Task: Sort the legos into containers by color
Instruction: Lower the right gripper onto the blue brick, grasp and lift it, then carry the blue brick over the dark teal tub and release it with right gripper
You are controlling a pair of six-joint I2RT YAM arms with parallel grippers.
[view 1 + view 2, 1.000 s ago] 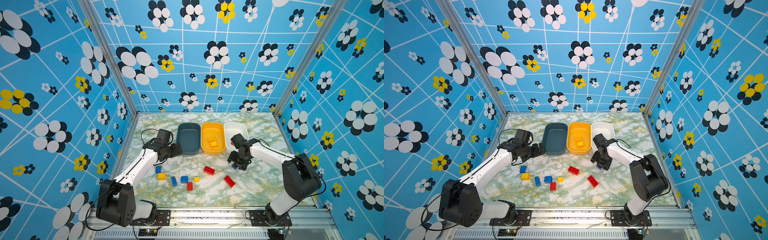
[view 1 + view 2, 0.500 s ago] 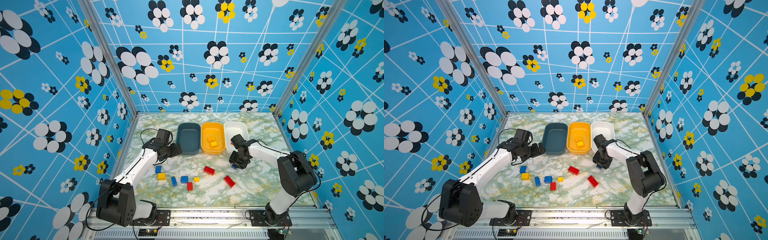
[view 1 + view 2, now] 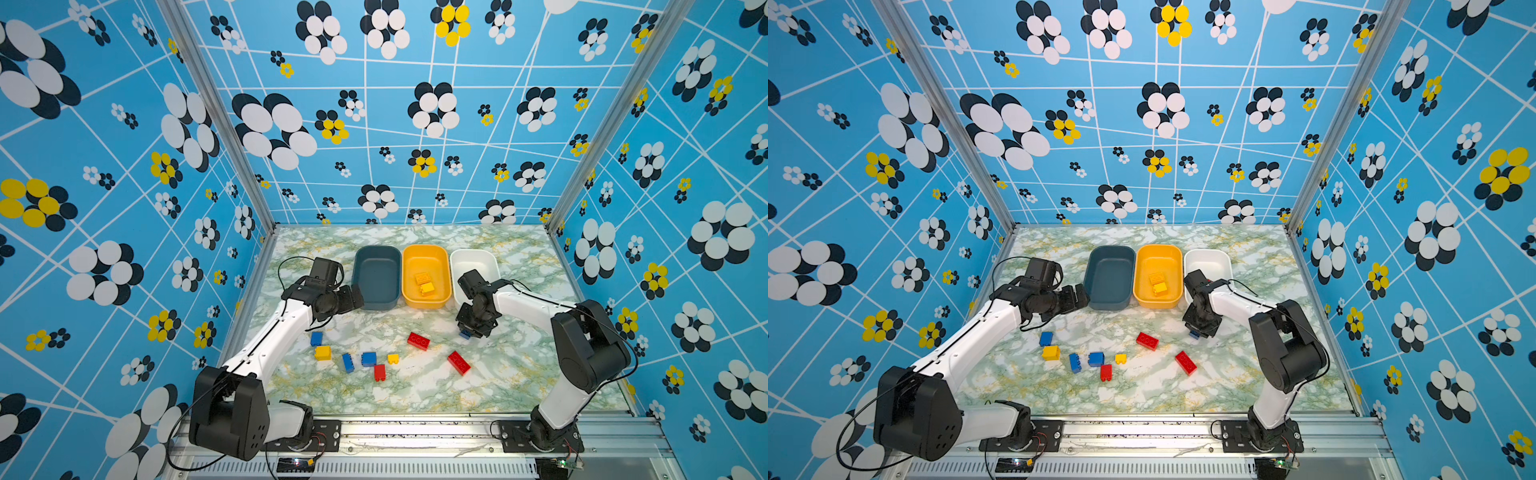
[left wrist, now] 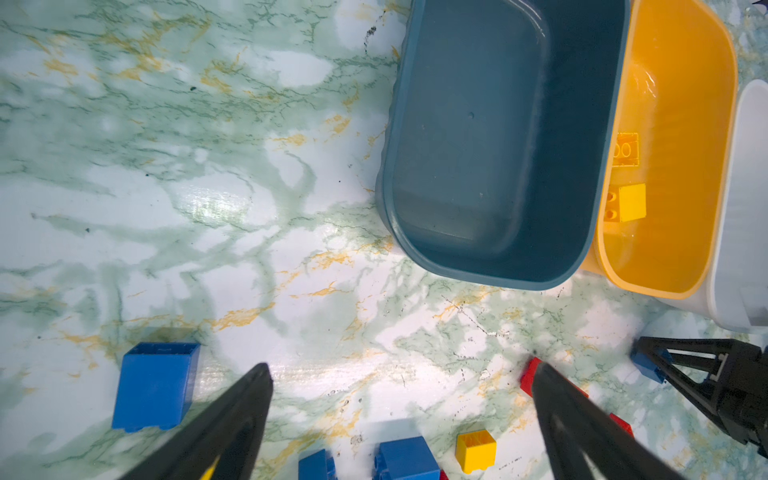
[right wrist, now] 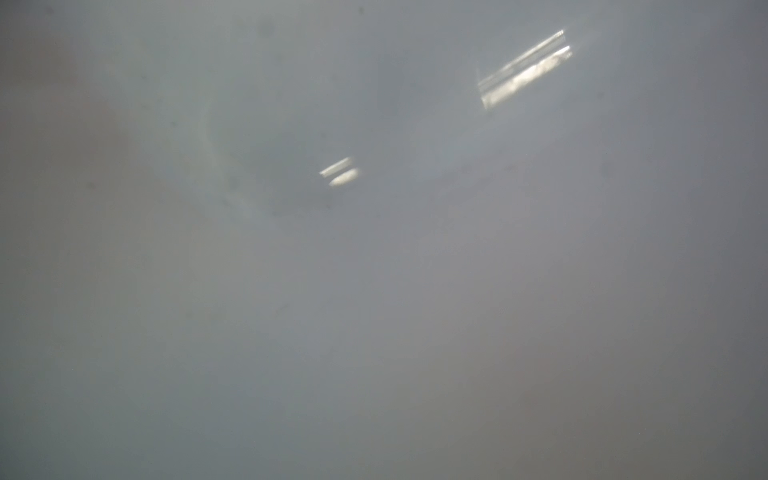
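Observation:
Teal is closest to blue, so next my right gripper should rise, travel outward across the yellow container point(image 3: 426, 249) and release the blue lego over the teal container's bottom.
Several red, blue and yellow legos lie loose in front of the containers, among them a red brick point(image 3: 418, 340), a blue brick point(image 3: 316, 338) and a yellow brick point(image 3: 323, 353). Two yellow bricks point(image 3: 424, 284) lie in the yellow container point(image 3: 426, 249). The teal container point(image 3: 376, 253) holds nothing; the white container point(image 3: 473, 255) is partly hidden by my right arm. My right gripper point(image 3: 471, 331) points down onto a small blue brick point(image 3: 465, 334) point(image 4: 648, 368), its fingers at the brick's sides. My left gripper point(image 3: 351, 297) point(image 4: 401, 370) hovers open by the teal container's near corner.
The right wrist view is a grey blur with two bright glints. Patterned walls close in the marble table point(image 3: 519, 374) on three sides. An aluminium rail point(image 3: 415, 432) with both arm bases runs along the front edge.
My right gripper has shifted slightly to the left, taking the blue brick with it, and its jaws have narrowed around the brick. The left arm has moved slightly, its elbow shifting towards the front rail.

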